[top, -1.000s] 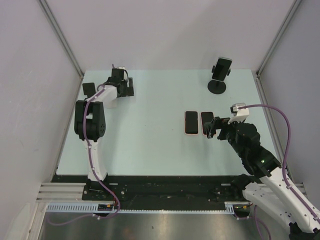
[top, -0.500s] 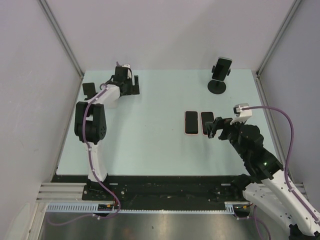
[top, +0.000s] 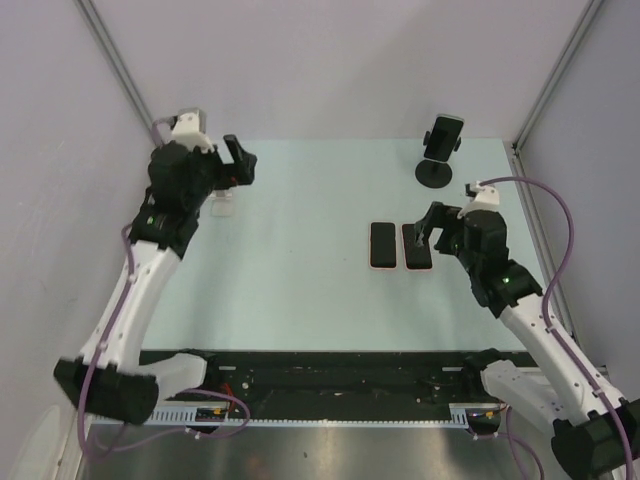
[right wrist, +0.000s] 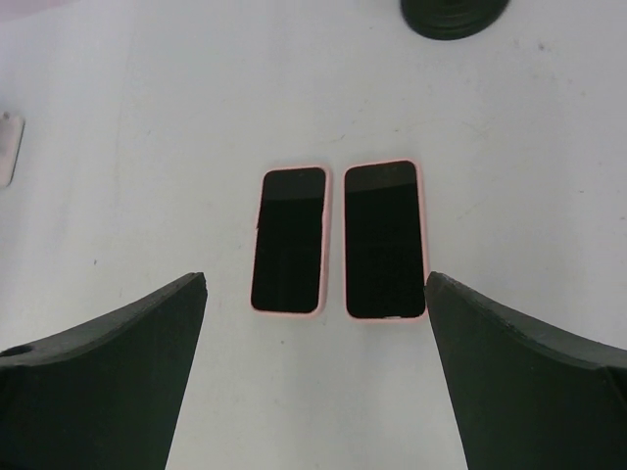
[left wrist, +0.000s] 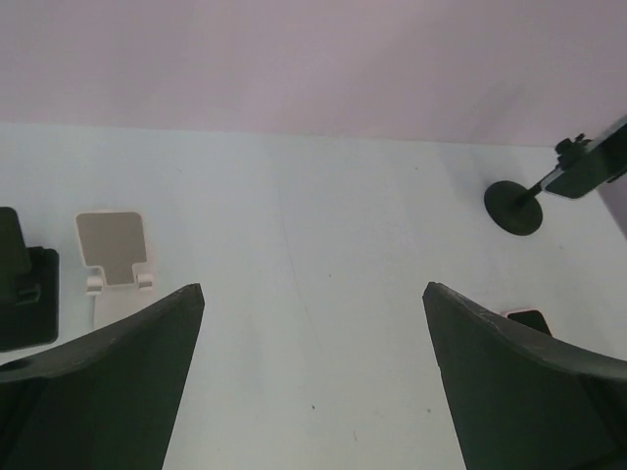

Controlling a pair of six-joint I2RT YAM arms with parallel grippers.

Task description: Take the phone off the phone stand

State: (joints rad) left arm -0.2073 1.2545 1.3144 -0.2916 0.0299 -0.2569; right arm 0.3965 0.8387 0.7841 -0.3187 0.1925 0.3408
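Note:
Next, the right gripper moves outward and turns to straddle the clamped phone's side edge [top: 460, 129] by the nearer side wall, since that edge stands free above the clamp.
A phone [top: 443, 134] with a clear, teal-edged case is clamped in a black phone stand [top: 433, 173] at the back right of the table. It also shows in the left wrist view [left wrist: 591, 164], far right, above the stand's round base [left wrist: 513, 207]. My left gripper [top: 238, 163] is open and empty at the back left, far from the stand; its jaws stand wide apart in the left wrist view [left wrist: 313, 294]. My right gripper [top: 428, 226] is open and empty, hovering over two flat phones; its jaws stand wide apart in the right wrist view [right wrist: 315, 277].
Two pink-cased phones [top: 382, 245] [top: 416, 247] lie face up side by side mid-right, also in the right wrist view [right wrist: 289, 240] [right wrist: 384, 238]. A small white stand [left wrist: 110, 250] and a black stand [left wrist: 24, 284] sit at the back left. Walls enclose the table.
My left arm has folded back and lifted, its gripper moving slightly left at the back left. My right gripper has moved a little toward the back, over the right flat phone.

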